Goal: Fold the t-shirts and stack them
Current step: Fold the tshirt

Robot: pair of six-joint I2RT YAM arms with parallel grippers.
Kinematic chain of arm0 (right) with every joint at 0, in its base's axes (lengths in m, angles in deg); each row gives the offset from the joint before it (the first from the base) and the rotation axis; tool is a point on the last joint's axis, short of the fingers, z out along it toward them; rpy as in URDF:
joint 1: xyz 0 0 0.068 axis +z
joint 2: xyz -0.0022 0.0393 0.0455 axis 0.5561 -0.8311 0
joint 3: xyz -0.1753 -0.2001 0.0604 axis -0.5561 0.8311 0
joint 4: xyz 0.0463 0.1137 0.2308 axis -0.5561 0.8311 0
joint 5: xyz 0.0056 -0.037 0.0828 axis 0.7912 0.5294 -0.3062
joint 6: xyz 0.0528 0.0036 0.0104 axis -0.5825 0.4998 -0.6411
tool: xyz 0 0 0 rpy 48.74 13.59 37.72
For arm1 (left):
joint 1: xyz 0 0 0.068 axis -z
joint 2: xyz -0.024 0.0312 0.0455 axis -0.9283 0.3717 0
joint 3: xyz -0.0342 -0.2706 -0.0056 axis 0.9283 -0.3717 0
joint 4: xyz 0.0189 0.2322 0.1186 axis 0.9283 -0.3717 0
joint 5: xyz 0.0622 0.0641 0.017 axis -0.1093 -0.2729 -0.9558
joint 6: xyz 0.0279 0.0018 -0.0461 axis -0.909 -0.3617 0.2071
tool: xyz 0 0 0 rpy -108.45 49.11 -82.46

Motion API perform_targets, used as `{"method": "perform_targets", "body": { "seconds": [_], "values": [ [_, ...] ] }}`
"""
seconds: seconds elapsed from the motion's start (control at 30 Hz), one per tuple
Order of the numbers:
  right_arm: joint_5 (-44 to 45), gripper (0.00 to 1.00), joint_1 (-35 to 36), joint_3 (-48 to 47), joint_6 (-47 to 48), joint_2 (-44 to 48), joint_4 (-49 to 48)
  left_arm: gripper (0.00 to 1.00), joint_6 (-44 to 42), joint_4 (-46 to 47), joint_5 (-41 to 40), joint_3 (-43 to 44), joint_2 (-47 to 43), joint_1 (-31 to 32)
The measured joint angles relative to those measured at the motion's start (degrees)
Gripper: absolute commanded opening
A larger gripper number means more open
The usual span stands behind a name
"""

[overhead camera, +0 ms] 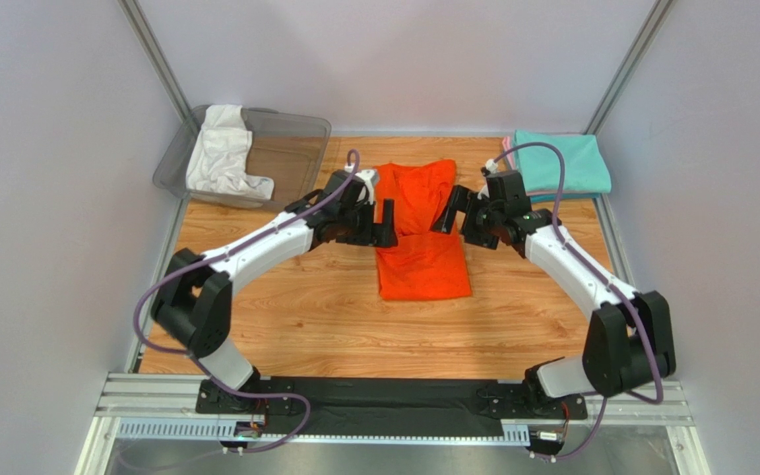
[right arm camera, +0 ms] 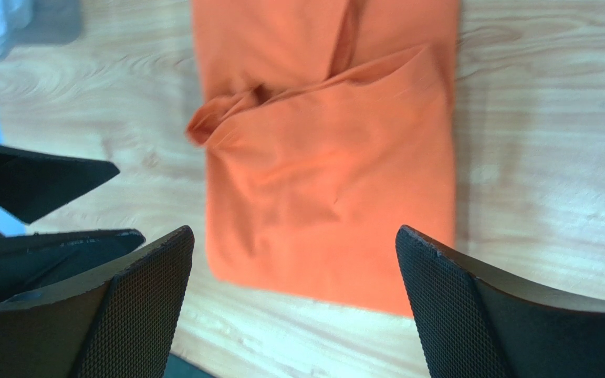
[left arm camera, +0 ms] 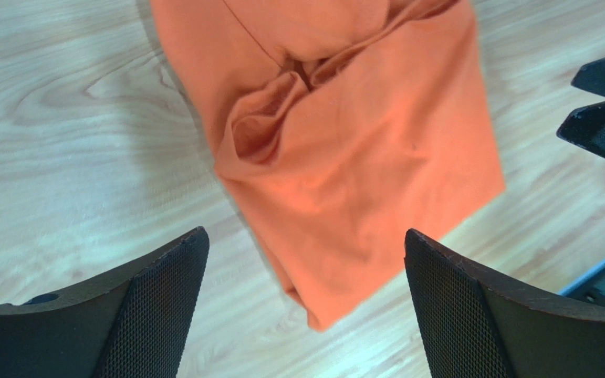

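Note:
The orange t-shirt's near corner on the bin's side (overhead camera: 384, 296) (left arm camera: 318, 320) lies free on the tabletop, so the left gripper needs to come back and down to close on it.
The bright orange t-shirt (overhead camera: 422, 259) lies partly folded in the middle of the wooden table, its upper half bunched into a narrower strip. My left gripper (overhead camera: 386, 226) hovers open at the shirt's left edge, and my right gripper (overhead camera: 448, 218) hovers open at its right edge. In the left wrist view the orange t-shirt (left arm camera: 345, 157) lies flat below the open left gripper (left arm camera: 304, 236), held by nothing. The right wrist view shows the same shirt (right arm camera: 329, 181) beneath the open right gripper (right arm camera: 294, 232). A white t-shirt (overhead camera: 220, 153) lies crumpled in the bin. A folded teal t-shirt (overhead camera: 564, 163) rests on a pink one (overhead camera: 506, 146) at the back right.
A clear grey plastic bin (overhead camera: 295, 143) stands at the back left corner. White walls and metal posts enclose the table on three sides. The arm bases sit on a black rail (overhead camera: 394, 401) at the near edge.

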Motion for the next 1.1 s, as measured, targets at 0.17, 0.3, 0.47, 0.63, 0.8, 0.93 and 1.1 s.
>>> {"method": "perform_targets", "body": {
  "seconds": [0.17,0.3,0.47,0.63,0.8,0.93,1.1],
  "values": [
    [-3.4,1.0,2.7,5.3,0.2,7.0,-0.7,1.0,1.9,0.7,-0.2,-11.1,-12.9,0.0],
    [-4.3,1.0,3.7,11.3,0.2,10.6,-0.7,1.0,4.3,2.2,0.2,-19.6,-21.0,0.5],
    [-1.6,1.0,3.5,17.0,-0.7,15.1,1.6,1.0,8.3,6.6,2.9,-26.0,-21.9,2.5],
    [2.0,1.0,3.5,18.7,-1.8,15.5,3.0,0.94,11.3,10.4,5.5,-26.4,-14.7,4.4],
    [3.4,0.99,3.5,20.4,-2.4,15.5,3.5,0.75,13.4,12.2,5.9,-26.2,-8.9,4.7],
    [3.8,0.99,3.4,21.1,-2.7,15.8,3.6,0.56,14.9,13.2,5.6,-25.3,-4.9,4.7],
    [4.1,0.97,3.4,21.9,-3.1,15.9,3.5,0.45,16.0,13.9,5.2,-24.7,-2.8,4.7]
  ]
}}
